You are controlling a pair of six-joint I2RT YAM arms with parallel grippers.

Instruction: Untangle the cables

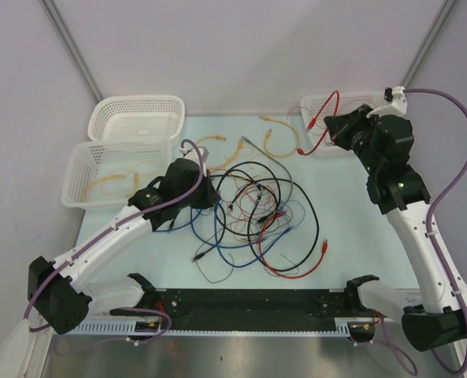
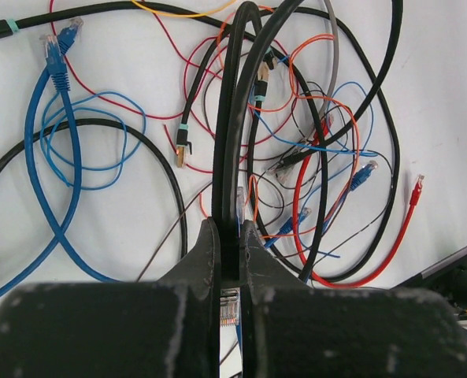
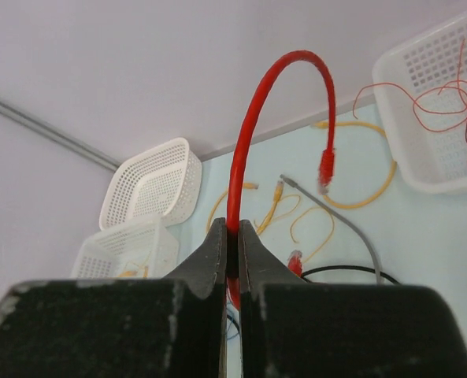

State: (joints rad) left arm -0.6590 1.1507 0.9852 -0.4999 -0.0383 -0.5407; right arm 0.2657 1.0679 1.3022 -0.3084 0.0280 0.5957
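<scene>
I will move my right gripper over the basket that holds matching red wires next, below my right gripper and to its right in the top view, and let go of the cable.
The cables lie in a tangle (image 1: 257, 213) of black, blue, red and orange wires at the middle of the table. My left gripper (image 1: 209, 197) sits at the tangle's left edge, shut on a black cable (image 2: 237, 118) that loops up and away from the jaws; a clear plug (image 2: 229, 307) shows between the fingers behind the grip. My right gripper (image 1: 328, 126) is raised at the back right beside a white basket, shut on a thick red cable (image 3: 253, 118) that arches over, its red plug (image 3: 326, 167) hanging free.
Two white baskets (image 1: 138, 118) (image 1: 77, 183) stand at the back left, the nearer one holding yellow cables. A third basket (image 1: 313, 105) at the back right holds thin red wires. Loose yellow cables (image 1: 280, 140) lie along the table's far edge. A blue cable (image 2: 56, 157) lies left of the tangle.
</scene>
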